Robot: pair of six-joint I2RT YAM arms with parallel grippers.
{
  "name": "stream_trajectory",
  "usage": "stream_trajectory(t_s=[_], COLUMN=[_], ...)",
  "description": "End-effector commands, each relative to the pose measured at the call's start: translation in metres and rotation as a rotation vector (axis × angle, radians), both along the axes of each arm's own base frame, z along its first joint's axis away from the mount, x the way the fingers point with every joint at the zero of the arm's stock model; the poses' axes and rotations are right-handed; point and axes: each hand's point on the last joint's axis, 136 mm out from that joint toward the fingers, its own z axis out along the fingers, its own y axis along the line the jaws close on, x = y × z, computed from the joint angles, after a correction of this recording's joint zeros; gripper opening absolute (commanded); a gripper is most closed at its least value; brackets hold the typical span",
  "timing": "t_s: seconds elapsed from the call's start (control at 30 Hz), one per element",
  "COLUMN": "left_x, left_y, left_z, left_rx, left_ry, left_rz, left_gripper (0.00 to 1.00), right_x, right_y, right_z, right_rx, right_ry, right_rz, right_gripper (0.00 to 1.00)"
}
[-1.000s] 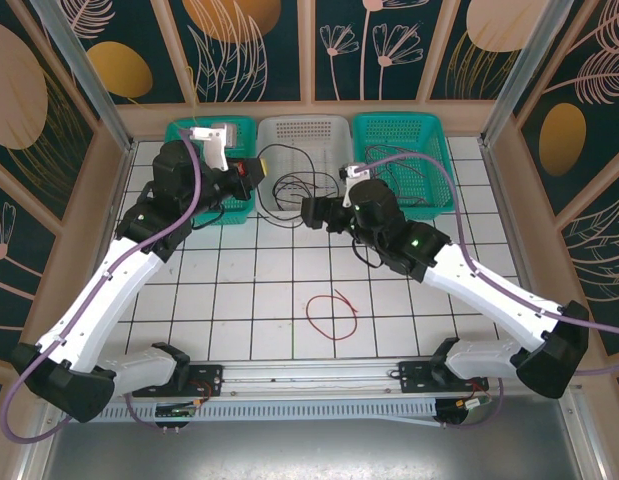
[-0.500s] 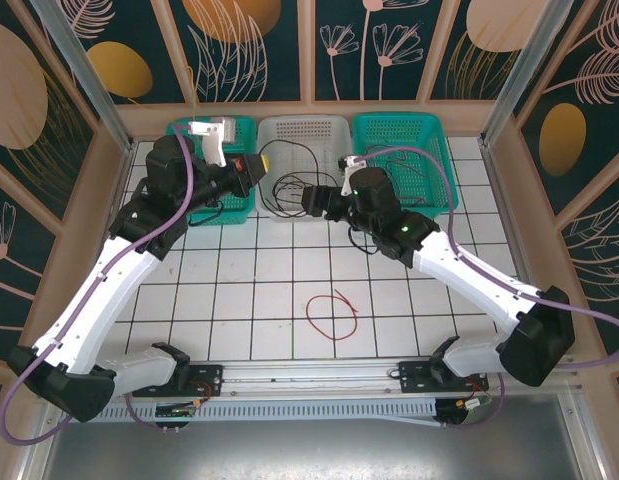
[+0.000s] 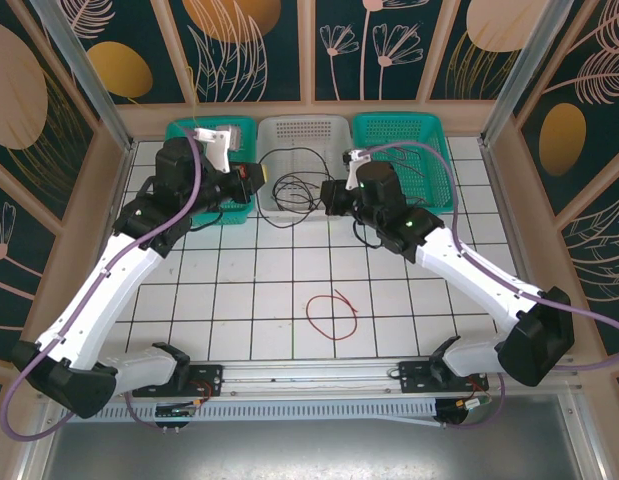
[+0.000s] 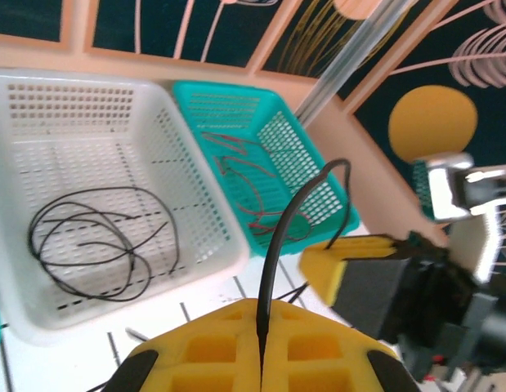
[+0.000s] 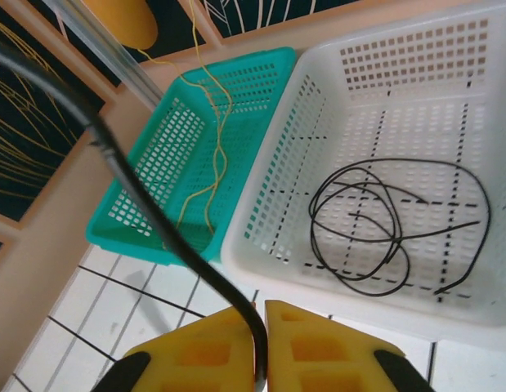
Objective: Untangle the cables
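I will move my left gripper outward and over the basket's far half [image 3: 302,145] [image 4: 73,139], then release the piece of black cable, as a coiled black cable is already in the white basket.
A black cable [image 3: 289,186] loops over the front of the white basket [image 3: 305,130] between my two grippers. My left gripper [image 3: 253,178] is shut on the black cable [image 4: 279,237], which rises from its yellow fingers [image 4: 203,347] and arcs right. My right gripper [image 3: 329,196] is shut on the black cable [image 5: 146,208], which runs up to the left from its fingers [image 5: 318,347]. A coiled black cable [image 5: 383,220] lies inside the white basket [image 5: 318,122]. A red cable [image 3: 332,312] lies looped on the tiled floor. Red cables [image 4: 253,184] lie in one teal basket and a yellow cable [image 5: 210,139] in the other.
Three baskets stand in a row at the back wall: a teal basket [image 3: 184,135] on the left, the white one in the middle, a teal basket [image 3: 429,140] on the right. Purple arm cables [image 3: 444,185] trail over the right basket. The right gripper's yellow finger [image 4: 342,261] shows close in the left wrist view.
My right gripper has gone from open to shut on the black cable and shifted slightly right and back. The left gripper stays shut on its cable, nearly in place.
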Motion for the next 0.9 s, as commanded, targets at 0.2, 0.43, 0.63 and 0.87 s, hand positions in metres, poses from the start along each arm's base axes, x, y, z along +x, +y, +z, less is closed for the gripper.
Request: stream_trajectory(t_s=[0.2, 0.43, 0.63, 0.87], left_x=[-0.004, -0.013, -0.007, 0.015], left_y=[0.011, 0.007, 0.009, 0.006], left_z=[-0.070, -0.085, -0.067, -0.024], left_rx=[0.314, 0.348, 0.313, 0.251], left_ry=[0.089, 0.118, 0.086, 0.040], left_rz=[-0.071, -0.119, -0.067, 0.011], left_gripper=[0.00, 0.00, 0.00, 0.00], right_x=[0.004, 0.010, 0.024, 0.030], right_y=[-0.021, -0.023, -0.045, -0.068], right_z=[0.055, 0.051, 0.035, 0.013], right_rx=[-0.018, -0.073, -0.164, -0.262], right_ry=[-0.115, -0.110, -0.080, -0.032], right_rz=[-0.041, -0.061, -0.186, -0.298], right_gripper=[0.05, 0.06, 0.23, 0.52])
